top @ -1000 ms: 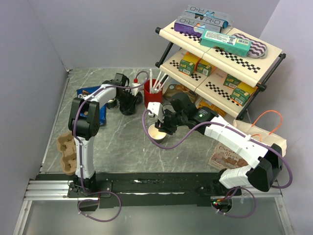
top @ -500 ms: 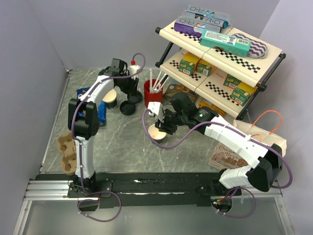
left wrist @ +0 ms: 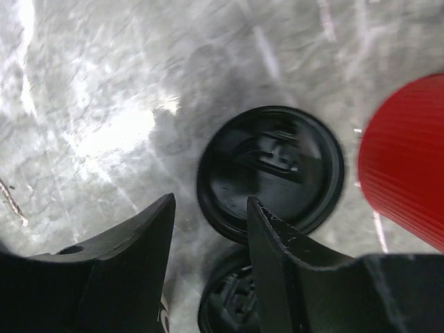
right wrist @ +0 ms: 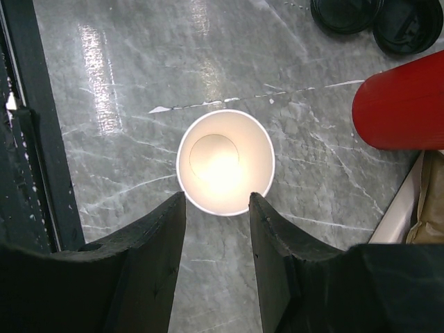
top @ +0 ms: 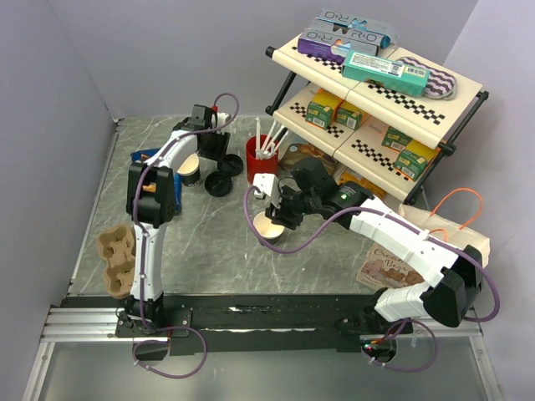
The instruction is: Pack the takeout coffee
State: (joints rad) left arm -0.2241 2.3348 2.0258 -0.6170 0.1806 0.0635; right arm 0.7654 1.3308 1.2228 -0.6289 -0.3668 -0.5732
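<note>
The robot is to get the lid beside the red cup, so the left gripper should first come down onto its edge away from that cup [top: 220, 165] [left wrist: 206, 204].
An open paper cup [top: 269, 227], cream-white inside, stands lidless on the table. In the right wrist view the cup [right wrist: 225, 161] sits just beyond my open right gripper [right wrist: 217, 196], whose fingers are not around it. The right gripper [top: 277, 213] hovers over it. Two round black lids [left wrist: 270, 170] [left wrist: 232, 305] lie side by side on the table. My left gripper [left wrist: 211, 201] is open and empty above them, at the back of the table [top: 219, 154]. Both lids show from above. A second dark-sleeved cup [top: 191, 170] stands left of the lids.
A red cup with white straws [top: 261, 159] stands right of the lids and shows in both wrist views [left wrist: 409, 159] [right wrist: 402, 104]. A brown pulp cup carrier [top: 117, 259] lies at the left edge. A blue bag [top: 163, 180] lies behind it. A two-tier shelf rack [top: 376, 92] fills the back right.
My left gripper has lifted off the black lids and moved toward the back, uncovering the second cup beside them. The right arm and the open cup have not moved.
</note>
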